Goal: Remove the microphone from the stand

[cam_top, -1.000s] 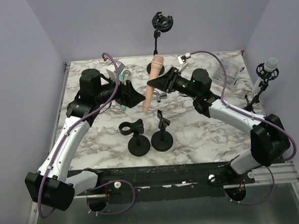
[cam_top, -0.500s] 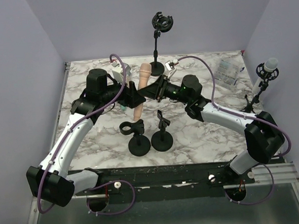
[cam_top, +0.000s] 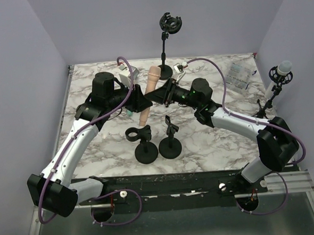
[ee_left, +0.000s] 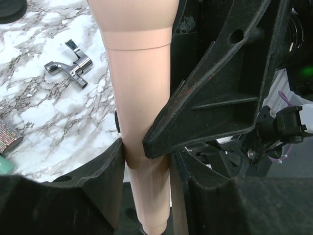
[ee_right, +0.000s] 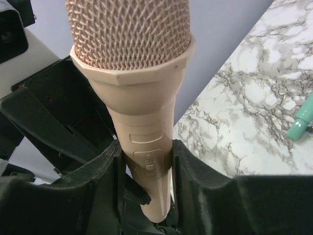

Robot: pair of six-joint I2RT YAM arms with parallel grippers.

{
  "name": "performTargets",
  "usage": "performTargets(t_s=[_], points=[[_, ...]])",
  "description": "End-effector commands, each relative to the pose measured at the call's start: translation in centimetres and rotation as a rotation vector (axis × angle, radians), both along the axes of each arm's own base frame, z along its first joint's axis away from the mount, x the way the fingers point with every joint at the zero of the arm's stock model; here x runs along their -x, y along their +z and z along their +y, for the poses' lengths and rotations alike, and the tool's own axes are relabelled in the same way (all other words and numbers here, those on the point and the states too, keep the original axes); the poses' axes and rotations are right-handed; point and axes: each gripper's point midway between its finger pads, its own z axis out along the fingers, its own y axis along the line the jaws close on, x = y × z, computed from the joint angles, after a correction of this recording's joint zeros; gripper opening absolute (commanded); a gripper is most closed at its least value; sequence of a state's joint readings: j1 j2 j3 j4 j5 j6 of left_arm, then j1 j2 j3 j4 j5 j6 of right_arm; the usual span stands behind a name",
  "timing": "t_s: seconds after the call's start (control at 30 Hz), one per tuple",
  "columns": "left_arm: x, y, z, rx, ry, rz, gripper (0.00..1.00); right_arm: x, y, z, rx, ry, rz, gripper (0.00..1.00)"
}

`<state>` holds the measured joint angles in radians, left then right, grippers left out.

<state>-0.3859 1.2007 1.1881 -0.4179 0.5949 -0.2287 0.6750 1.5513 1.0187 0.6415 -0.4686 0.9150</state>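
Note:
The microphone hangs clear of the stands, so the left gripper will next lower it onto the tabletop beside the teal object, moving to the left in the top view.
The beige microphone [cam_top: 148, 96] hangs tilted in mid-air over the back of the marble table, mesh head up and away from every stand. My left gripper [cam_top: 139, 101] is shut on its lower handle [ee_left: 139, 73], both fingers pressed against it. From the right, my right gripper [cam_top: 162, 94] grips the body just below the head [ee_right: 132, 49], fingers touching both sides by the switch. In the left wrist view the right gripper's black finger [ee_left: 220, 88] crosses just above my left gripper [ee_left: 146, 166]. Two short black stands [cam_top: 145, 150] [cam_top: 170, 143] sit empty near the front.
A tall stand with an empty shock mount [cam_top: 170, 23] rises at the back. Another stand holding a white microphone [cam_top: 279, 74] is at the right edge. A chrome clip [ee_left: 68, 66], a teal object [ee_right: 305, 120] and a clear packet [cam_top: 240, 76] lie on the table.
The right arm carried the microphone left to the left gripper, and the left gripper's jaws closed on the handle. In the last half second both arms barely moved.

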Motion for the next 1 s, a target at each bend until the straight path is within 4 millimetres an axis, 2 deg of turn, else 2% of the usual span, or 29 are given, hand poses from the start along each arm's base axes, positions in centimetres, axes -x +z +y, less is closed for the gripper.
performTargets(t_s=[0.0, 0.07, 0.1, 0.27, 0.43, 0.53, 0.67, 0.8, 0.9, 0.97], points=[[-1.7, 0.0, 1.5, -0.058, 0.100, -0.051, 0.00, 0.3, 2.1, -0.3, -0.016, -0.009, -0.070, 0.49], [-2.0, 0.0, 1.8, -0.067, 0.124, -0.058, 0.00, -0.1, 1.7, -0.7, 0.008, -0.049, -0.066, 0.75], [-2.1, -0.2, 2.0, -0.071, 0.134, -0.060, 0.00, -0.3, 1.7, -1.0, 0.018, -0.070, -0.069, 0.99], [-2.9, -0.5, 2.9, -0.094, 0.203, -0.080, 0.00, -0.8, 1.3, -2.1, 0.076, -0.138, -0.093, 1.00], [-5.0, -2.3, 5.6, -0.204, 0.360, -0.084, 0.00, -1.7, 1.1, -4.5, 0.188, -0.266, -0.139, 1.00], [-6.7, -3.8, 7.6, -0.244, 0.450, -0.038, 0.00, -2.0, 1.9, -6.5, 0.236, -0.357, -0.189, 1.00], [-9.0, -6.0, 9.0, -0.199, 0.475, 0.095, 0.00, -1.4, 4.6, -8.8, 0.252, -0.431, -0.262, 1.00], [-11.8, -9.3, 11.1, -0.207, 0.521, 0.273, 0.00, -0.3, 7.2, -11.0, 0.250, -0.488, -0.332, 1.00], [-13.7, -11.4, 12.5, -0.224, 0.546, 0.347, 0.00, 0.1, 7.8, -12.8, 0.248, -0.557, -0.345, 1.00], [-14.5, -12.8, 12.8, -0.222, 0.529, 0.396, 0.00, 0.3, 7.9, -13.9, 0.245, -0.596, -0.348, 1.00]])
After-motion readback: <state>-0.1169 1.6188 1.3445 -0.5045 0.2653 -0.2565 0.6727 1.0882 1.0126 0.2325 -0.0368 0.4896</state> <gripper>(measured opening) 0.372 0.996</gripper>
